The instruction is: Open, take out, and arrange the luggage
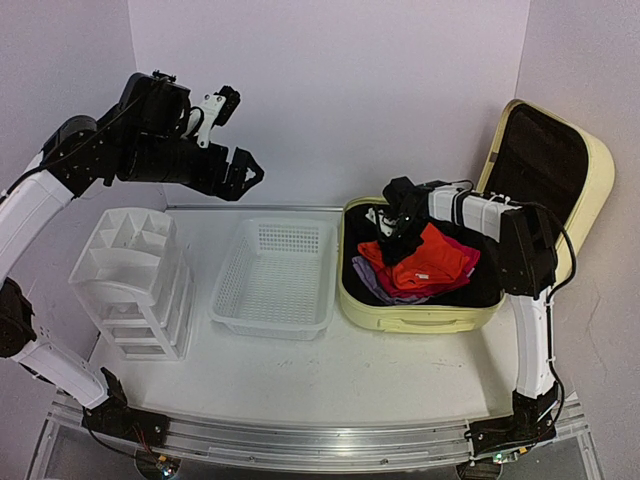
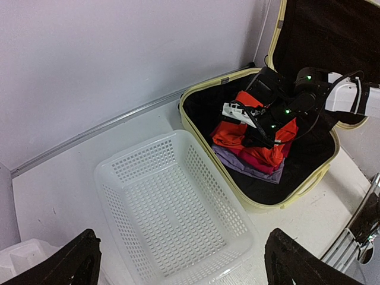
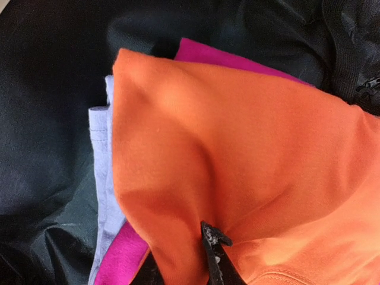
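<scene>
I need to lift my right gripper next, move it across to the left in the top view, past the luggage's rim, lower it inside the empty mesh basket and let go.
The pale yellow luggage [image 1: 420, 318] lies open at the right, its black-lined lid [image 1: 545, 160] standing up. Inside is a stack of folded clothes: an orange garment [image 1: 420, 262] on top, magenta and lavender ones beneath. My right gripper [image 1: 405, 238] is down in the luggage, shut on a fold of the orange garment [image 3: 237, 136]; one fingertip [image 3: 215, 237] shows and the other is under the cloth. My left gripper [image 1: 238, 135] is open and empty, held high above the table's back left. Its view shows the luggage rim [image 2: 196, 127] and the orange garment [image 2: 228, 133].
A white mesh basket [image 1: 270, 322] sits in the middle, left of the luggage; it also shows in the left wrist view [image 2: 136, 151]. A white drawer organizer [image 1: 135, 280] stands at the left. White walls close the back and sides.
</scene>
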{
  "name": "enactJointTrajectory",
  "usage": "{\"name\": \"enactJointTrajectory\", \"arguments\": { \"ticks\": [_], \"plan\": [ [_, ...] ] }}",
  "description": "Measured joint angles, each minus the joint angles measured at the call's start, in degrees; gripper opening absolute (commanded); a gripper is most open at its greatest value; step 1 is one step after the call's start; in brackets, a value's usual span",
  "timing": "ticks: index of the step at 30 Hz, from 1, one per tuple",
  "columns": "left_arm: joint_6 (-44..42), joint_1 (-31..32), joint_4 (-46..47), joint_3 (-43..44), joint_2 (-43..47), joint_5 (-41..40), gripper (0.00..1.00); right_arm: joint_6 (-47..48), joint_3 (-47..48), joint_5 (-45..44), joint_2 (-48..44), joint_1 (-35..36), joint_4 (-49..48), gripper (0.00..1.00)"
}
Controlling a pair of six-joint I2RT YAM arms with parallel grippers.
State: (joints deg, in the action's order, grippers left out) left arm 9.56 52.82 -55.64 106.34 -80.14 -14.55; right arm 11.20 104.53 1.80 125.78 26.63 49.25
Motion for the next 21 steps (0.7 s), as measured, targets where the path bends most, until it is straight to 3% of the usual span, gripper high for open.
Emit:
{"name": "enactJointTrajectory", "arguments": {
  "ticks": [10,13,21],
  "plan": [
    [0.50,0.00,0.00,0.02,-0.02,0.81,0.97,1.66,0.07,1.70,-1.49,-1.79,1.16,0.08],
    [0.50,0.00,0.00,0.02,-0.02,0.90,0.97,1.79,0.09,3.72,-1.53,-2.64,1.38,0.00],
    [0.50,0.00,0.00,0.04,-0.17,0.98,0.97,0.74,0.81,10.01,-1.53,-3.85,2.32,0.00]
  ]
}}
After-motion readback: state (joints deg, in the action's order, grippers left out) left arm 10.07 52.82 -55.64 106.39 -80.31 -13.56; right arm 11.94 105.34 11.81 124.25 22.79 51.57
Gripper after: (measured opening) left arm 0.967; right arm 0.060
